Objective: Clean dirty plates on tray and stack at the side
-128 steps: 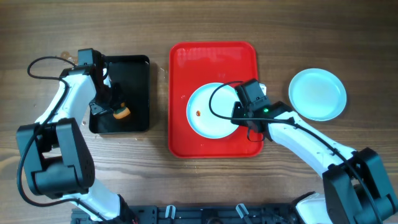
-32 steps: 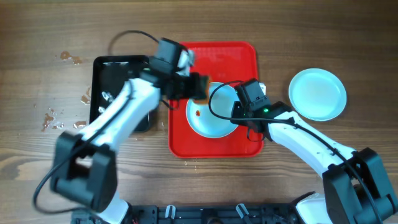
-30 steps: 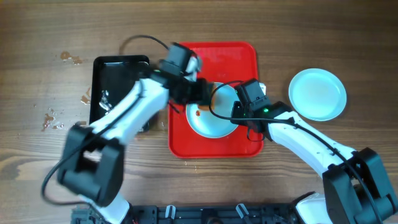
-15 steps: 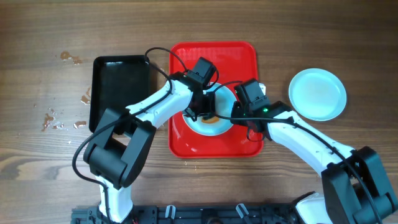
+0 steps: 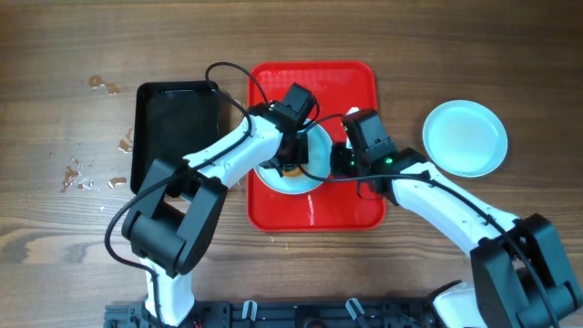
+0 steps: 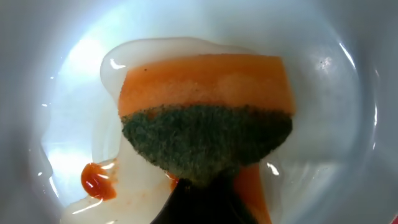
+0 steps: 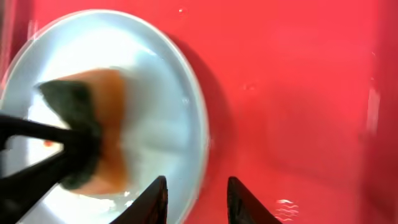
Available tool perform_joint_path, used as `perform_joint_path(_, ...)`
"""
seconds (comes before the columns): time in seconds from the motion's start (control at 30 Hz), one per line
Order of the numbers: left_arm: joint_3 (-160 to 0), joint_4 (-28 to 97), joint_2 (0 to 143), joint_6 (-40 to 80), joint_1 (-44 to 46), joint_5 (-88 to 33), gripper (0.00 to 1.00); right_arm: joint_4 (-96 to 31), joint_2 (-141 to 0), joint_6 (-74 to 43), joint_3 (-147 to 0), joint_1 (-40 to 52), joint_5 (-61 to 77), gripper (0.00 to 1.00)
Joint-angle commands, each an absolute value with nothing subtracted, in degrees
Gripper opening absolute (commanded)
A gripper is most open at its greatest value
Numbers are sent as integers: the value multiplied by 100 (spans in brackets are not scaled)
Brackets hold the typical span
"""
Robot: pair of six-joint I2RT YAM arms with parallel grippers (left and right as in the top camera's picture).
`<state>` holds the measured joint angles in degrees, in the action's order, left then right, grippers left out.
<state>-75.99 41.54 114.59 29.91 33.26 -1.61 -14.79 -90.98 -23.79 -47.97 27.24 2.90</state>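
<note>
The robot's left gripper will move toward the black tray and let go of the orange sponge on the part of the red tray next to the plate, because it covers the middle of the plate.
A pale blue plate lies on the red tray. My left gripper is shut on an orange sponge with a green scouring face and presses it onto the wet plate. A small red stain sits beside the sponge. My right gripper is at the plate's right rim. In the right wrist view its jaws stand apart astride the rim of the plate, one finger over the plate and one over the tray. A second plate lies on the table at the right.
A black tray lies left of the red tray. Small crumbs and droplets dot the wood at far left. The left arm's cable loops over the black tray's corner.
My left arm carried the sponge from the black tray to the plate and now presses it there. The plate has shifted left and up. My right gripper has moved slightly up.
</note>
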Motion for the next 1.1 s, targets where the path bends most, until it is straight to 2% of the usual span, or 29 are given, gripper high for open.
perform_joint_path(0.0, -7319, 4160, 11893, 3050, 3240, 104, 4, -1238, -9428, -2283, -4890, 2724, 513, 32)
perform_joint_path(0.27, -7319, 4156, 11893, 3048, 3240, 67, 4, -991, -10079, -2862, -4890, 2397, 666, 14)
perform_joint_path(0.33, -7319, 4156, 11893, 3048, 3240, -12, 4, -1022, -10149, -2875, -4890, 2335, 642, 4)
perform_joint_path(0.47, -7319, 4233, 11893, 3050, 3216, -32, 4, -1474, -10169, -3647, -4888, 2316, -123, 4)
perform_joint_path(1.07, -7408, 4941, 11839, 3048, 2447, 666, 4, -1986, -10169, -4200, -4890, 2316, -781, 4)
